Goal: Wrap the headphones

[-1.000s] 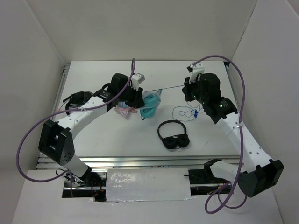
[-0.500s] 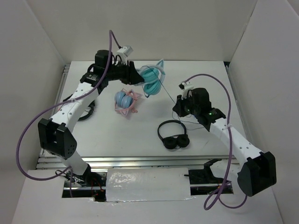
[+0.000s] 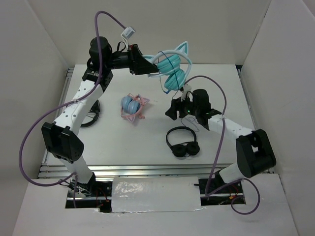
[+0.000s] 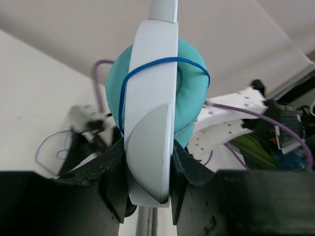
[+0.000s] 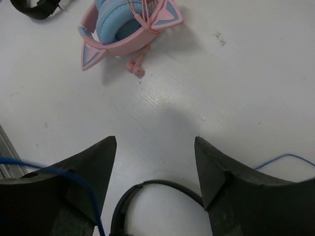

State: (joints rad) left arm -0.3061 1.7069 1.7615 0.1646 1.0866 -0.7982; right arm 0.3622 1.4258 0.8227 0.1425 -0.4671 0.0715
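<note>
The right gripper moves away from my base past the hanging teal headphones (image 3: pixel 172 69) next, then closes its fingers on the blue cable (image 4: pixel 147 66).
The teal cat-ear headphones (image 3: pixel 172 69) hang in the air over the far middle of the table. My left gripper (image 3: pixel 149 66) is shut on them. In the left wrist view the jaws (image 4: pixel 147 182) clamp the pale grey shell of the headphones (image 4: pixel 150 123), and the thin blue cable (image 4: pixel 147 66) loops round the teal cup. My right gripper (image 3: pixel 173 110) is below the headphones, low over the table. It stands open (image 5: pixel 155 142) with nothing between its fingers. A strand of blue cable (image 5: pixel 86 194) lies across its left finger.
The pink-and-blue cat-ear headphones (image 3: pixel 132 107) (image 5: pixel 123 24) lie at centre left. The plain black headphones (image 3: pixel 183 143) lie in front of the right gripper, with their band (image 5: pixel 147 189) just under its jaws. Another black item (image 3: pixel 88 115) sits at the left edge.
The left arm has lifted the teal headphones up and toward the far right. The right gripper has opened, let go of the cable, and swung left and down toward the middle.
</note>
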